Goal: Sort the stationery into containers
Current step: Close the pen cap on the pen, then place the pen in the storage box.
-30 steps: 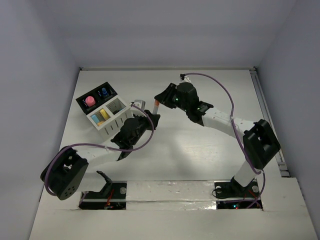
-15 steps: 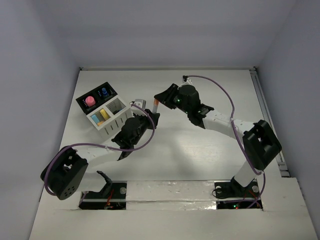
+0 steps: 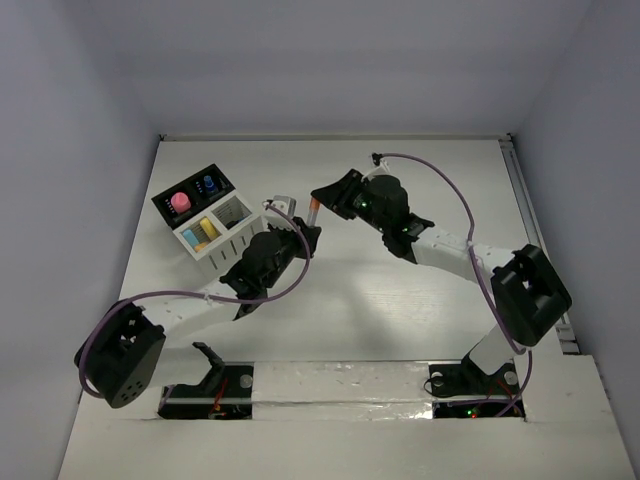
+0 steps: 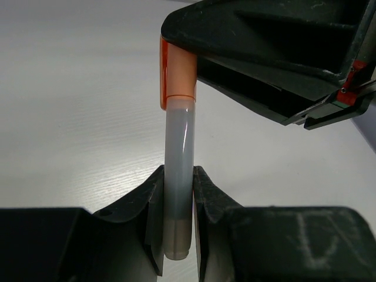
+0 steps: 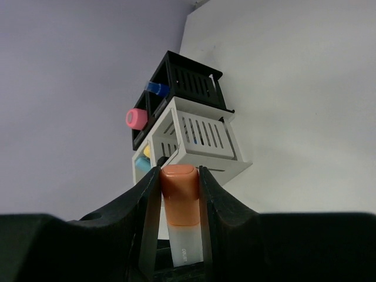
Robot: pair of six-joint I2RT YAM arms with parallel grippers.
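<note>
My right gripper should move across and down over the sticks' white section (image 3: 200, 233) to let go of the highlighter (image 3: 313, 213), because that section is to its left in the top view.
An orange-capped highlighter (image 3: 313, 213) with a translucent white body is held off the table by both grippers. My left gripper (image 3: 306, 236) is shut on the body's lower end (image 4: 179, 153), jaws tight on both sides. My right gripper (image 3: 326, 194) is shut on the orange cap (image 5: 180, 188). In the left wrist view the right gripper (image 4: 264, 47) covers the cap's top. The organizer (image 3: 232, 243) stands at the back left, holding a pink-capped piece (image 3: 181, 202), a blue-capped bottle (image 3: 208, 184), and yellow and light blue sticks (image 3: 200, 234).
In the right wrist view the organizer (image 5: 200, 141) stands beyond the cap, its near white compartment with slotted sides. The purple cables (image 3: 440, 180) loop over both arms. Grey walls close in the table at the back and sides.
The right arm's wrist has shifted slightly to the right and the left arm's elbow has dropped a little. Both grippers stay shut on the highlighter.
</note>
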